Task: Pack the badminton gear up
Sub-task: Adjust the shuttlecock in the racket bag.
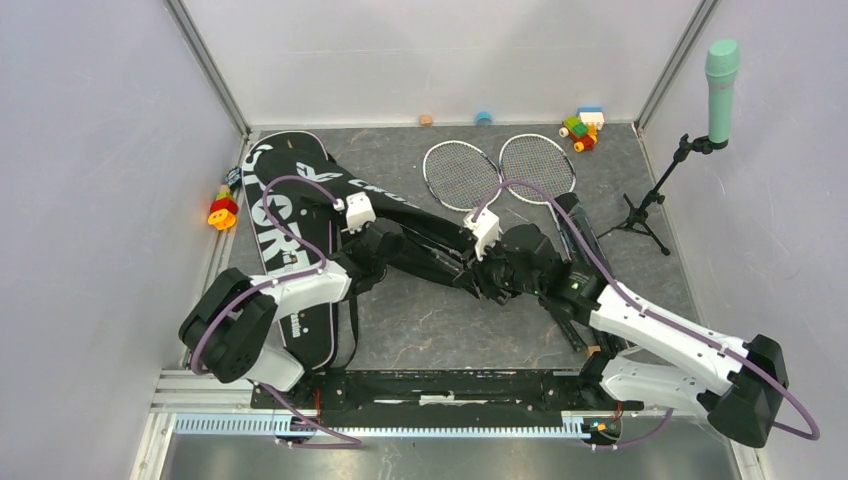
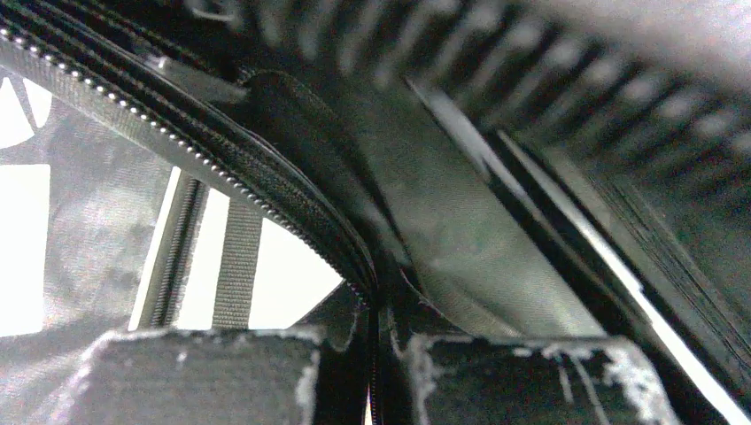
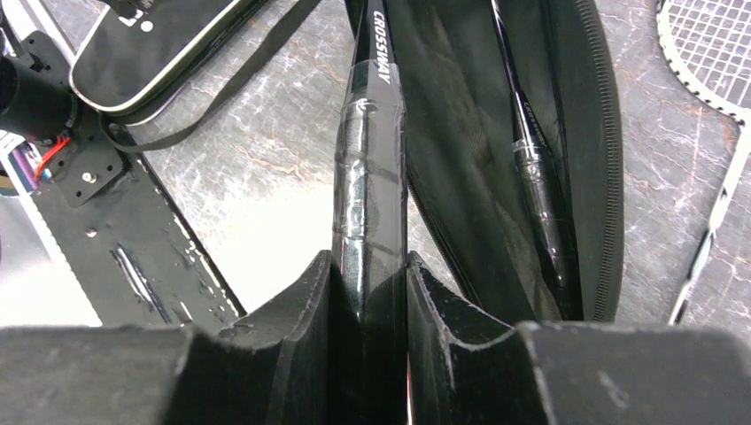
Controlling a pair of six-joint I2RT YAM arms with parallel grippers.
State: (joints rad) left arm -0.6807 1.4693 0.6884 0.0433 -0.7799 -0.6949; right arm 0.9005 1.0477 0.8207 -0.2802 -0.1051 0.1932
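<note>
The open bag overlaps the "SPORT" bag. I will next move my left gripper toward the right in the top view, over the tabletop by the rackets, and release the open bag.
A black bag lettered "SPORT" (image 1: 285, 225) lies at the left. A second black bag (image 1: 430, 235) lies open across the middle, and its zip edge shows in the left wrist view (image 2: 266, 208). My left gripper (image 1: 385, 248) (image 2: 376, 341) is shut on that bag's edge. My right gripper (image 1: 482, 277) (image 3: 367, 266) is shut on a black racket handle lettered "CROSSWAY" (image 3: 370, 150). Another handle (image 3: 538, 168) lies inside the open bag (image 3: 478, 133). Two rackets (image 1: 460, 175) (image 1: 537, 165) lie at the back. A long black tube (image 1: 578, 235) lies by my right arm. No shuttlecocks show.
A mint-green microphone (image 1: 722, 75) on a black stand (image 1: 645, 210) is at the back right. Toy blocks sit at the back (image 1: 582, 128) and at the left wall (image 1: 222, 210). The black base plate (image 1: 440, 385) (image 3: 133, 257) runs along the near edge.
</note>
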